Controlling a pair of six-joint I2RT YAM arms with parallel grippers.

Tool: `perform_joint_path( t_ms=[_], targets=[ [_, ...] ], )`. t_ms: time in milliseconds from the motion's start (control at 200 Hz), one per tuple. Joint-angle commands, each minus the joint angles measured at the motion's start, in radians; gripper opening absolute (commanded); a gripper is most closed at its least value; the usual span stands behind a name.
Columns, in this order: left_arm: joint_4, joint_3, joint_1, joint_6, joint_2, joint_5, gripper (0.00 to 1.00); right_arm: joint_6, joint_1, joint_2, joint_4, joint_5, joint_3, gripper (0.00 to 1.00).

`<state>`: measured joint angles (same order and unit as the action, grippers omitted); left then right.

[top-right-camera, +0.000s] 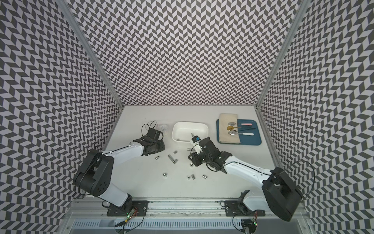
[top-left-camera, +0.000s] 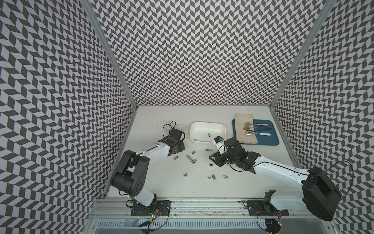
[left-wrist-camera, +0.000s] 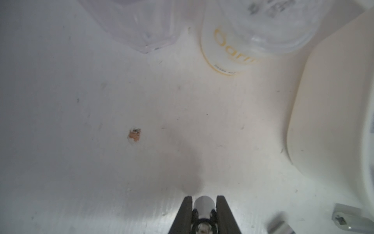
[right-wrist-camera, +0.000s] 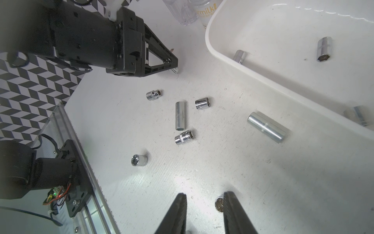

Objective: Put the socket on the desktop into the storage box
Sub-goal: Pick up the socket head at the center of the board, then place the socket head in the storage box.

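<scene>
My left gripper rises outward over the storage box's bottom next and releases the socket. The box stands outward of it, its rim above the gripper's fingers.
My left gripper (left-wrist-camera: 204,199) is shut on a small silver socket (left-wrist-camera: 204,203), held just above the desktop (left-wrist-camera: 182,121) near a corner of the white storage box (left-wrist-camera: 323,121). In both top views that gripper's fingertips are hidden under its own body. My right gripper (right-wrist-camera: 204,195) stands open low over the desktop, and an upright socket (right-wrist-camera: 219,204) sits on the desktop below the fingers. Several more sockets lie loose between the arms (top-left-camera: 189,157). The storage box (top-left-camera: 194,125) holds a few sockets (right-wrist-camera: 323,49).
A blue tray (top-left-camera: 271,139) with a folded cloth and spoons lies at the back right. Clear plastic cups (top-left-camera: 180,127) stand beyond the left gripper, left of the box. Chevron walls enclose the surface. A metal rail (top-left-camera: 202,204) runs along the front edge.
</scene>
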<state>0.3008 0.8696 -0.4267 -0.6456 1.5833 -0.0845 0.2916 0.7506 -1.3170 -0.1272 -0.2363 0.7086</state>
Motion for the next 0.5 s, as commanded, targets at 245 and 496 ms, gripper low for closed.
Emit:
perform_joint_path(
  t_ms=[245, 496],
  targets=[
    [0.052, 0.188, -0.094, 0.026, -0.019, 0.008, 0.09, 0.034, -0.016, 0.079, 0.012, 0.023, 0.0, 0.34],
    [0.063, 0.322, -0.117, 0.046, 0.069, 0.027, 0.09, 0.057, -0.022, 0.114, -0.003, 0.047, -0.012, 0.35]
  ],
)
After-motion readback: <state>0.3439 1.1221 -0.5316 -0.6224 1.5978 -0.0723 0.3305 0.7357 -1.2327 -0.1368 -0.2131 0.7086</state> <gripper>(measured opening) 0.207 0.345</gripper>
